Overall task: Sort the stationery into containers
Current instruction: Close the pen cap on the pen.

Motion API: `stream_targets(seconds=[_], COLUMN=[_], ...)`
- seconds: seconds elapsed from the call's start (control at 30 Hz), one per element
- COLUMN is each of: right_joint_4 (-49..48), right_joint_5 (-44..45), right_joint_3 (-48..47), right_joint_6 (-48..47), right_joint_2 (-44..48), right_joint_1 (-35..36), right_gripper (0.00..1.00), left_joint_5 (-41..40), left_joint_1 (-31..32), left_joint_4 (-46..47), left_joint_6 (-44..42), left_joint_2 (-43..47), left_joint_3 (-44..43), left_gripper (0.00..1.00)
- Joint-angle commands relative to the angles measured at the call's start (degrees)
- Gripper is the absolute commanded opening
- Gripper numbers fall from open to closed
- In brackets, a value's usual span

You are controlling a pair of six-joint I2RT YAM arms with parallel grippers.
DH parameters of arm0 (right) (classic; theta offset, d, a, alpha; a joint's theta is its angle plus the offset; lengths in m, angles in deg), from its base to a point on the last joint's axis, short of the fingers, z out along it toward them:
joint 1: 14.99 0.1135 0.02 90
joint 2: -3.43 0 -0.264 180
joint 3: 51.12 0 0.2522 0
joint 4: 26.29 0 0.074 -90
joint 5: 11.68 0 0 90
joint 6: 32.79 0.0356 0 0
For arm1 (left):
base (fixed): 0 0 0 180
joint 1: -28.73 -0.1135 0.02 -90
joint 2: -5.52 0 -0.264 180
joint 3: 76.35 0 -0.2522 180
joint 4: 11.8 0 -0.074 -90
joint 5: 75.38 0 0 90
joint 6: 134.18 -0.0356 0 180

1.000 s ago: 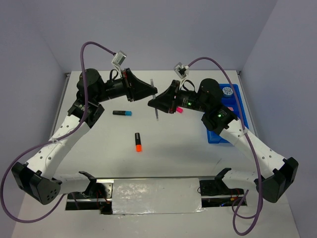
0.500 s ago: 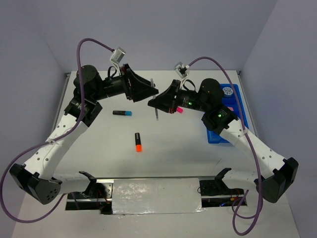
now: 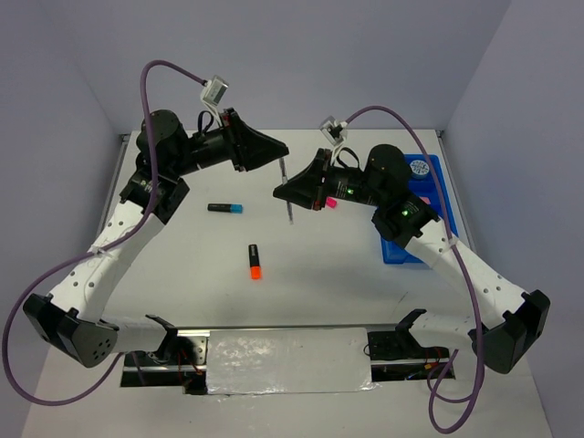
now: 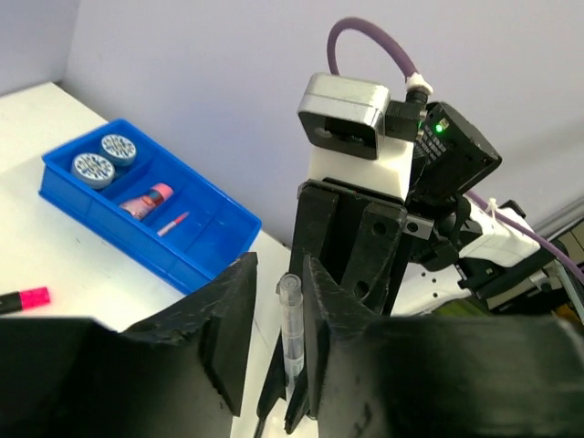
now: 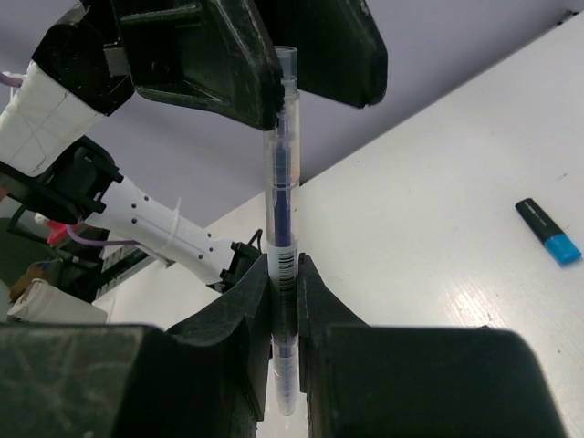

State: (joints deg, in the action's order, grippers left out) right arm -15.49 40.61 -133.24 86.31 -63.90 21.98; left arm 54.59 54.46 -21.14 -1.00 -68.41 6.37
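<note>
The robot will next move its right gripper to the right in the top view and down into the thin pink pen's compartment to let go, because a pen already lies there.
A clear-barrelled pen with a dark blue core stands upright above the table, and my right gripper is shut on its lower part. In the top view the pen sticks out of the right gripper. My left gripper is open, with the pen's cap loose between the jaws, close to the right finger. The blue tray holds two patterned discs, a pink case and a thin pink pen.
On the white table lie a blue-ended marker, an orange-ended marker and a pink-ended marker. The blue tray sits at the right, partly under the right arm. The two wrists nearly meet above the table's middle.
My left gripper has let go of the pen's top and drawn back up and to the left. The right gripper has kept its hold on the pen in the same place.
</note>
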Motion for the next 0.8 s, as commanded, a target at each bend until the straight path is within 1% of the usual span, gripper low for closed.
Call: stream_targets(seconds=[0.0, 0.03, 0.07, 0.13, 0.17, 0.27, 0.33, 0.37, 0.4, 0.43, 0.5, 0.53, 0.57, 0.6, 0.63, 0.67, 0.7, 0.77], right_joint_4=[-0.6, -0.4, -0.1, -0.1, -0.1, 1.0, 1.3, 1.6, 1.5, 0.9, -1.3, -1.4, -0.7, -0.1, 0.5, 1.5, 2.0, 2.5], right_joint_5=[-0.4, -0.4, 0.0, 0.4, 0.6, 2.4, 3.0, 3.2, 3.3, 2.9, 1.4, 1.3, 1.3, 1.5, 1.4, 1.1, 0.8, 0.1], right_joint_3=[-2.3, -2.7, -2.9, -3.5, -3.8, -6.3, -10.5, -12.5, -14.6, -18.7, -23.3, -28.3, -31.1, -36.5, -39.2, -44.4, -46.9, -51.3], right_joint_6=[-0.9, -1.2, -1.2, -1.2, -1.2, -1.8, -2.6, -3.0, -3.0, -1.6, 0.7, 1.7, 1.6, 1.4, 1.4, 1.7, 2.0, 2.3], right_joint_2=[1.4, 1.2, 1.0, 0.7, 0.6, -0.4, -2.4, -3.5, -4.6, -7.0, -9.6, -12.1, -13.3, -14.6, -17.0, -19.7, -19.7, -23.4], right_joint_1=[0.0, -0.1, 0.0, 0.0, 0.0, -0.1, -0.7, -1.2, -3.2, -4.4, -7.9, -8.9, -9.5, -10.1, -10.9, -11.7, -11.7, -12.2], right_gripper=[0.0, 0.0, 0.0, 0.0, 0.0, 0.0, 0.0, 0.0, 0.0, 0.0, 0.0, 0.0, 0.0, 0.0, 0.0, 0.0, 0.0, 0.0], left_joint_5=[2.3, 2.7, 3.0, 3.3, 3.5, 3.6, 3.0, 2.1, 1.2, 0.4, -0.8, -1.2, -2.1, -2.4, -2.6, -3.7, -3.9, -4.5], left_joint_1=[-0.2, -0.2, -0.2, -0.2, -0.2, 0.1, 1.2, 2.1, 4.0, 5.1, 8.5, 9.5, 11.5, 12.6, 13.4, 15.1, 15.8, 17.9], left_joint_4=[4.0, 5.0, 5.5, 5.2, 5.3, 5.1, 3.5, 2.1, 0.7, -0.5, -1.3, -0.5, 1.1, 2.1, 2.9, 3.8, 4.5, 4.5], left_joint_6=[1.3, 1.6, 2.1, 2.3, 2.3, 2.8, 1.7, 1.1, 0.2, -1.2, -1.2, 0.0, 0.6, 1.4, 2.6, 3.5, 3.5, 4.1], left_joint_2=[0.2, 0.4, 0.5, 0.5, 0.4, 0.5, 0.4, 0.5, 0.5, 0.8, 1.2, 2.1, 2.7, 4.0, 4.5, 5.5, 5.6, 6.4], left_joint_3=[0.6, 1.1, 1.8, 2.0, 2.1, 3.2, 4.2, 4.9, 5.4, 7.0, 9.2, 12.5, 14.2, 17.3, 18.8, 21.4, 22.6, 24.0], left_gripper=[0.38, 0.35, 0.2, 0.03, 0.0, 0.0, 0.0, 0.0, 0.0, 0.0, 0.0, 0.0, 0.0, 0.0, 0.0, 0.0, 0.0, 0.0])
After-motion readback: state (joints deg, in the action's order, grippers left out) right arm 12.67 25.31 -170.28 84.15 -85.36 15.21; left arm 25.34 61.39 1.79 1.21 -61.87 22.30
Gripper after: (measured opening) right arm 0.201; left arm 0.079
